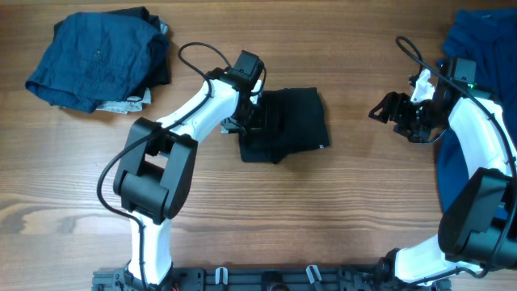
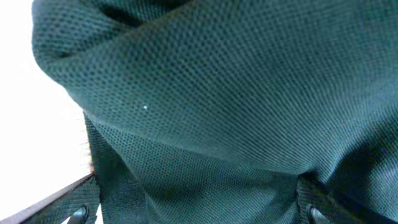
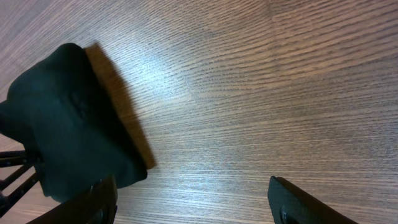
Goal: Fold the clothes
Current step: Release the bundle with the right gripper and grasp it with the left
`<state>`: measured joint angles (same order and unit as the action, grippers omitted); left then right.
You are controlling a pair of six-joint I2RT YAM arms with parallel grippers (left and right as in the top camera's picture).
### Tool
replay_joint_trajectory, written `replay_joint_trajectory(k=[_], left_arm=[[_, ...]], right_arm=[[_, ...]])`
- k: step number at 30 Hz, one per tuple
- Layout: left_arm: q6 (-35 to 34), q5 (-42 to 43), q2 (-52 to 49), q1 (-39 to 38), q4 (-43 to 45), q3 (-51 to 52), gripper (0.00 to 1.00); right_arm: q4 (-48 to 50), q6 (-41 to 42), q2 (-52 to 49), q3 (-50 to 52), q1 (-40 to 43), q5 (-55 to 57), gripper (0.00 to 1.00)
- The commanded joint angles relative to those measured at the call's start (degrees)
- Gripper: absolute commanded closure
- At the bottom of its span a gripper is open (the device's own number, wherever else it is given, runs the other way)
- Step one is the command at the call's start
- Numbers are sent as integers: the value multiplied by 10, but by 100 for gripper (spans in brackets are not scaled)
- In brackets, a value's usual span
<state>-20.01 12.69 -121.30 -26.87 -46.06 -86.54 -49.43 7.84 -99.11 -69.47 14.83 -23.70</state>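
I will keep my left gripper low at the bundle's edge and close it on the black mesh spread between its open fingers.
The black shirt (image 1: 289, 123) lies folded into a compact bundle on the middle of the table. My left gripper (image 1: 255, 121) rests at its left edge. In the left wrist view the black mesh fabric (image 2: 217, 106) fills the frame, and my left gripper (image 2: 196, 210) is open with fabric spread between its wide-set fingertips (image 2: 73, 208). Off to the right, clear of the bundle, my right gripper (image 1: 381, 109) stands open. The right wrist view shows only bare wood between its fingers (image 3: 102, 200), with the black shirt (image 3: 68, 118) ahead on the left.
A heap of dark blue clothes (image 1: 97, 56) sits at the back left corner. A royal blue garment (image 1: 477, 40) lies along the right edge, partly under the right arm. The wooden table (image 1: 363, 210) shows between the bundle and the right gripper.
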Motion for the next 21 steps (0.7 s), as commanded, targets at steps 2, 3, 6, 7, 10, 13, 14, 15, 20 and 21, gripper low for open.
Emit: replay_joint_trajectory(k=[2, 3, 6, 7, 10, 13, 14, 15, 20, 21], left_arm=[[-48, -21, -41, -6, -8, 3, 0], [-49, -21, -42, -6, -11, 3, 3], [-49, -22, -42, -7, -10, 3, 4], [-49, -23, -43, -7, -6, 3, 5], [-49, -23, -43, -7, 3, 3, 25], [-49, -23, -43, -7, 11, 3, 43], [-49, -23, -43, -7, 15, 3, 44], [-49, -23, -43, -7, 18, 3, 49], [-49, -23, -43, -7, 17, 3, 81], [-48, -23, -43, -7, 16, 3, 91]], right_arm=[[5, 1, 7, 6, 0, 8, 21], [5, 1, 7, 6, 0, 8, 20], [10, 1, 7, 6, 0, 8, 0], [10, 1, 7, 6, 0, 8, 1], [17, 1, 7, 6, 0, 8, 0], [40, 0, 7, 6, 0, 8, 0], [48, 1, 7, 6, 0, 8, 0], [59, 1, 7, 6, 0, 8, 0], [97, 1, 7, 6, 0, 8, 0], [102, 1, 7, 6, 0, 8, 0]])
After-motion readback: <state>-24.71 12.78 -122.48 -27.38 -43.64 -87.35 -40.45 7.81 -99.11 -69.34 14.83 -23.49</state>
